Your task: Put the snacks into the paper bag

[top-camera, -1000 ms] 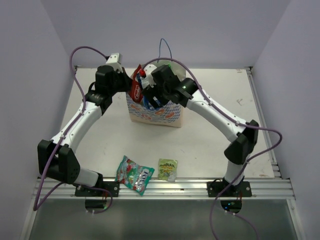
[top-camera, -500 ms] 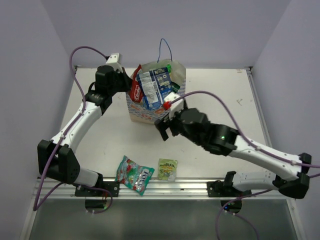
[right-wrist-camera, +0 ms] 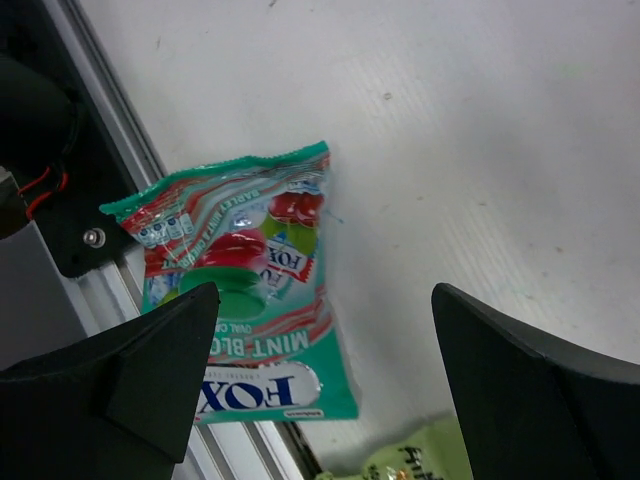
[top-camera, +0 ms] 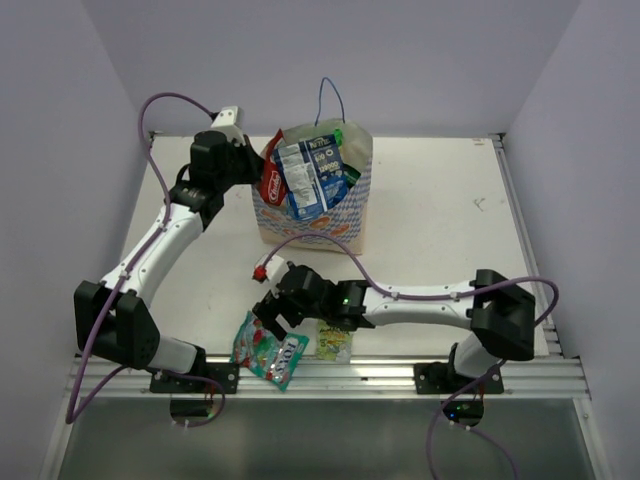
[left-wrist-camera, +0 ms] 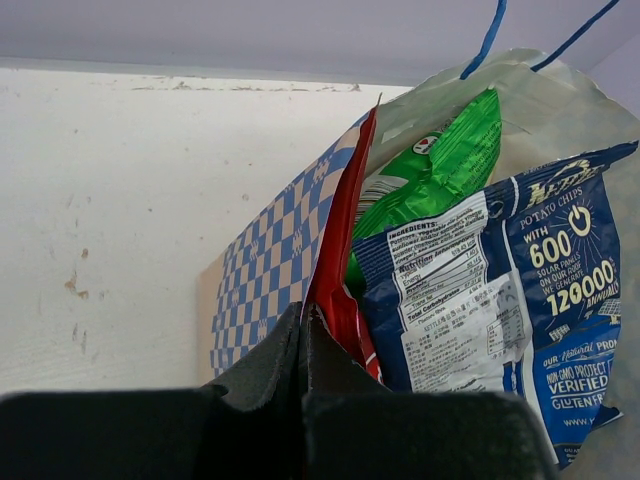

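My right gripper lowers and draws back onto the candy packet's middle point(top-camera: 271, 350) point(right-wrist-camera: 268, 300) next, since the colourful candy packet lies flat below the open fingers, nearer the bar.
The paper bag point(top-camera: 335, 225) stands at the back centre of the table. A red packet point(top-camera: 271, 180), a dark blue packet point(top-camera: 310, 175) and a green packet point(left-wrist-camera: 440, 160) stick out of its top. My left gripper point(top-camera: 258, 168) is at the bag's left rim, its jaws shut on the checkered edge point(left-wrist-camera: 270, 270) beside the red packet point(left-wrist-camera: 345, 240). Near the front edge, my right gripper point(top-camera: 272, 318) hangs open just above the colourful candy packet point(top-camera: 268, 352), which lies flat under the left finger point(right-wrist-camera: 150, 380). A small yellow-green sachet point(top-camera: 336, 340) lies right of it.
An aluminium rail point(top-camera: 400, 375) runs along the table's front edge, and the candy packet point(right-wrist-camera: 245, 290) overlaps it. Walls close in on the left, back and right. Blue string handles point(top-camera: 330, 95) rise above the bag. Purple cables loop from both arms.
My right arm has pulled out of the bag, leaving the blue packet inside. It has swung down to the front, over the candy packet, jaws open. The left arm has not moved.
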Tool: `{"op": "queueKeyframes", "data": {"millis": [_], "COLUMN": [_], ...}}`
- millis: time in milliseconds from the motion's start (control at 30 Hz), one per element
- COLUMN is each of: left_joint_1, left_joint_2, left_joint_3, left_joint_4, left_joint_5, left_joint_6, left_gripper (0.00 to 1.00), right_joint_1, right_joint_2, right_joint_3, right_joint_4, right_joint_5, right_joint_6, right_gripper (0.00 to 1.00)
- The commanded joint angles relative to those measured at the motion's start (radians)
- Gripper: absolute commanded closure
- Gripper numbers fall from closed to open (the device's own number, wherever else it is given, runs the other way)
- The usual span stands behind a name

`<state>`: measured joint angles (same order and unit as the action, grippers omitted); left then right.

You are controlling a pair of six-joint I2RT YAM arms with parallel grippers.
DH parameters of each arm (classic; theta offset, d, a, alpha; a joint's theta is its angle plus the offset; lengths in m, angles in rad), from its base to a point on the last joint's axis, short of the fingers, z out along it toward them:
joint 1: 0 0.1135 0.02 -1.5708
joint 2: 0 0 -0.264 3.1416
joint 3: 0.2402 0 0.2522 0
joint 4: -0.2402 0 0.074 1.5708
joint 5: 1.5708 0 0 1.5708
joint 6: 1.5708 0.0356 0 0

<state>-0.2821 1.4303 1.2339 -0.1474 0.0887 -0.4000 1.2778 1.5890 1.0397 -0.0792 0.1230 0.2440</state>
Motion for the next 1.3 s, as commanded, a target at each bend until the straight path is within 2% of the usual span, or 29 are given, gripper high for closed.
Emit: {"op": "queueKeyframes", "data": {"millis": [0,200,267,300,333,433,500,567,733,833,867,967,1000,1200,1267], "left_joint_1": [-0.002,-0.002,-0.002,-0.002,-0.003,-0.002,-0.002,-0.002,0.0,0.0,0.0,0.0,0.0,0.0,0.0], "left_joint_2": [-0.056,-0.06,-0.062,-0.062,-0.061,-0.062,-0.061,-0.062,-0.067,-0.06,-0.059,-0.062,-0.062,-0.073,-0.073], "left_joint_3": [0.016,0.015,0.013,0.013,0.012,0.012,0.01,0.012,0.004,0.006,0.007,0.006,0.006,0.01,0.012], "left_joint_4": [0.032,0.031,0.031,0.032,0.032,0.034,0.032,0.034,0.042,0.045,0.045,0.042,0.042,0.037,0.034], "left_joint_5": [-0.009,-0.009,-0.01,-0.012,-0.012,-0.012,-0.012,-0.012,-0.021,-0.015,-0.015,-0.015,-0.017,-0.021,-0.023], "left_joint_6": [0.024,0.027,0.026,0.027,0.027,0.027,0.027,0.027,0.032,0.032,0.032,0.032,0.032,0.032,0.032], "left_gripper": [1.0,1.0,1.0,1.0,1.0,1.0,1.0,1.0,1.0,1.0,1.0,1.0,1.0,1.0,1.0], "right_joint_1": [0.031,0.046,0.051,0.055,0.055,0.06,0.06,0.061,0.061,0.061,0.061,0.061,0.061,0.06,0.061], "right_joint_2": [0.081,0.161,0.166,0.173,0.177,0.192,0.197,0.198,0.213,0.223,0.226,0.235,0.233,0.165,0.134], "right_joint_3": [0.026,0.029,0.029,0.029,0.033,0.036,0.039,0.042,0.049,0.057,0.057,0.059,0.057,0.045,0.063], "right_joint_4": [0.13,0.144,0.141,0.139,0.134,0.128,0.122,0.114,0.11,0.095,0.096,0.098,0.099,0.082,0.015], "right_joint_5": [-0.086,-0.12,-0.16,-0.163,-0.167,-0.175,-0.177,-0.177,-0.175,-0.171,-0.171,-0.175,-0.172,-0.126,-0.056], "right_joint_6": [0.052,0.08,0.084,0.087,0.087,0.09,0.09,0.09,0.092,0.083,0.083,0.087,0.089,0.08,0.063], "right_gripper": [0.08,0.11,0.15,0.18,0.28,0.37,0.49,0.53,0.47,0.52,0.55,0.81,1.0,1.0,1.0]}}
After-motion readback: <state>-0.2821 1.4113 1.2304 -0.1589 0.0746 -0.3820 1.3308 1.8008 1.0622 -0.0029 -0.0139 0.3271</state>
